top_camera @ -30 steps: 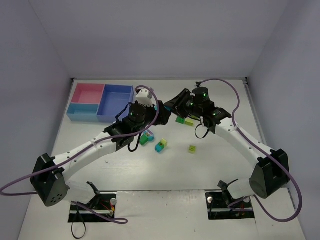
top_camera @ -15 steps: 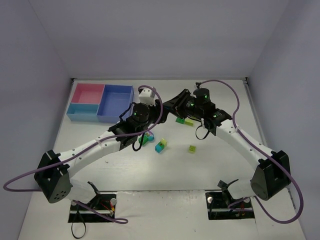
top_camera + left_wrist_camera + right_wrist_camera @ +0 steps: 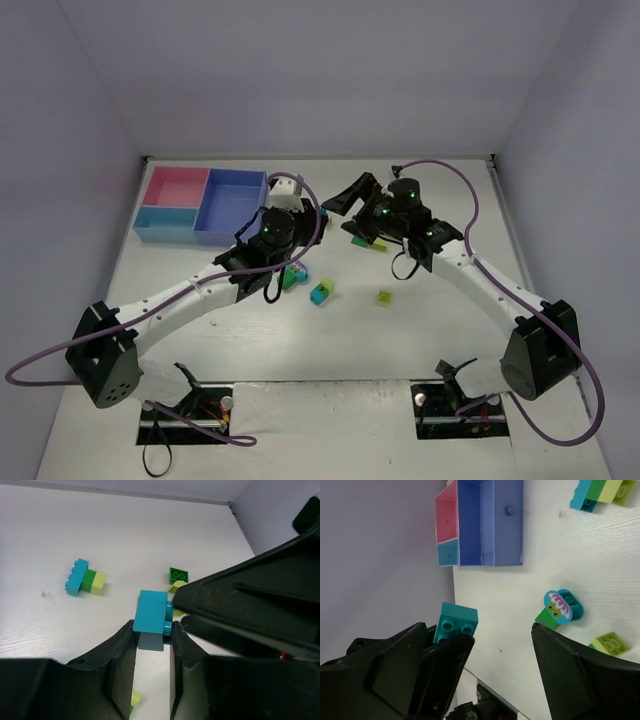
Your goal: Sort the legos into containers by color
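Note:
Next, my left gripper moves over the pink container (image 3: 178, 187) and lets go of the teal lego, since that container lies to the gripper's left in the top view.
My left gripper (image 3: 152, 630) is shut on a teal lego (image 3: 150, 619), held above the table just right of the medium-blue container (image 3: 232, 200). The right gripper (image 3: 345, 210) stands open around that spot, its fingers (image 3: 250, 600) close beside the brick. From the right wrist the same teal brick (image 3: 456, 623) shows at the left side of the open right gripper (image 3: 480, 627). Loose legos lie below: a teal-green-yellow trio (image 3: 85, 578), a dark green brick (image 3: 178, 575), a teal and green pair (image 3: 321, 292) and a yellow-green one (image 3: 384, 297).
The pink container (image 3: 175, 187) and the light-blue container (image 3: 165, 218) adjoin the medium-blue one at the back left. A green piece with a flower face (image 3: 559, 609) and a yellow-green brick (image 3: 610, 642) lie under the right gripper. Walls close in the table on three sides.
The left gripper has closed on the teal brick. The right gripper, shut a second ago, has spread its fingers wide and let go of it.

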You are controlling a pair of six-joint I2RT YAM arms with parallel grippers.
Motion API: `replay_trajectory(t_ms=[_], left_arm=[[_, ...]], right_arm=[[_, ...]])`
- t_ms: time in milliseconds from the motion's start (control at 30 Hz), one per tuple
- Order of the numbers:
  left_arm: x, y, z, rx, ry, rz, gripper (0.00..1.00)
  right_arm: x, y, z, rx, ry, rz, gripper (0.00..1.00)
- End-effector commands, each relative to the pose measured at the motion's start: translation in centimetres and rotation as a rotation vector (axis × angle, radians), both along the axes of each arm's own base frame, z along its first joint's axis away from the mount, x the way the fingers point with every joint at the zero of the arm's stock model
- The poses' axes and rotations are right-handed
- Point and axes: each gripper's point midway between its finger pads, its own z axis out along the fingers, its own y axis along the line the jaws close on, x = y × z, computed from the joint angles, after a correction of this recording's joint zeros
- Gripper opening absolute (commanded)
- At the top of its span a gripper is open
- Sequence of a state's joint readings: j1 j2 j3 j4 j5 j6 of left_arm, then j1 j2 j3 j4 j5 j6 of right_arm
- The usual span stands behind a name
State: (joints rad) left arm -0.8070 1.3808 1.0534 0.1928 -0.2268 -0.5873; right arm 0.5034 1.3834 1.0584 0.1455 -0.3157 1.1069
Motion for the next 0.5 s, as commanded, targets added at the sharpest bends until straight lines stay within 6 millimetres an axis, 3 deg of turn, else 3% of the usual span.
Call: replay_trajectory(t_ms=[0, 67, 167, 267, 300, 400, 433, 467], left_arm=[[0.3, 2.1, 3.4, -0.039, -0.094, 0.051, 0.00], [0.7, 3.8, 2.6, -0.011, -0.074, 0.081, 0.00], [1.4, 7.8, 1.6, 0.044, -0.051, 0.143, 0.00], [2.9, 12.8, 0.9, 0.119, -0.037, 0.227, 0.00], [3.9, 15.7, 0.4, 0.154, -0.024, 0.293, 0.00], [5.7, 20.5, 0.2, 0.247, -0.012, 0.366, 0.00], [6.8, 23.7, -0.4, 0.288, 0.013, 0.434, 0.00], [7.5, 25.3, -0.4, 0.300, 0.024, 0.470, 0.00]], right_arm=[[1.8, -2.0, 1.4, -0.023, -0.081, -0.041, 0.83], [2.7, -3.6, 1.3, -0.065, -0.095, -0.063, 0.88], [4.6, -8.4, 0.4, -0.186, -0.097, -0.153, 0.89], [4.9, -11.0, -0.8, -0.338, -0.105, -0.162, 0.89], [5.0, -12.0, -1.1, -0.376, -0.107, -0.180, 0.89], [4.3, -12.9, -2.4, -0.450, -0.108, -0.158, 0.89], [3.9, -13.1, -3.0, -0.472, -0.107, -0.146, 0.89], [3.7, -13.2, -3.3, -0.484, -0.108, -0.139, 0.89]])
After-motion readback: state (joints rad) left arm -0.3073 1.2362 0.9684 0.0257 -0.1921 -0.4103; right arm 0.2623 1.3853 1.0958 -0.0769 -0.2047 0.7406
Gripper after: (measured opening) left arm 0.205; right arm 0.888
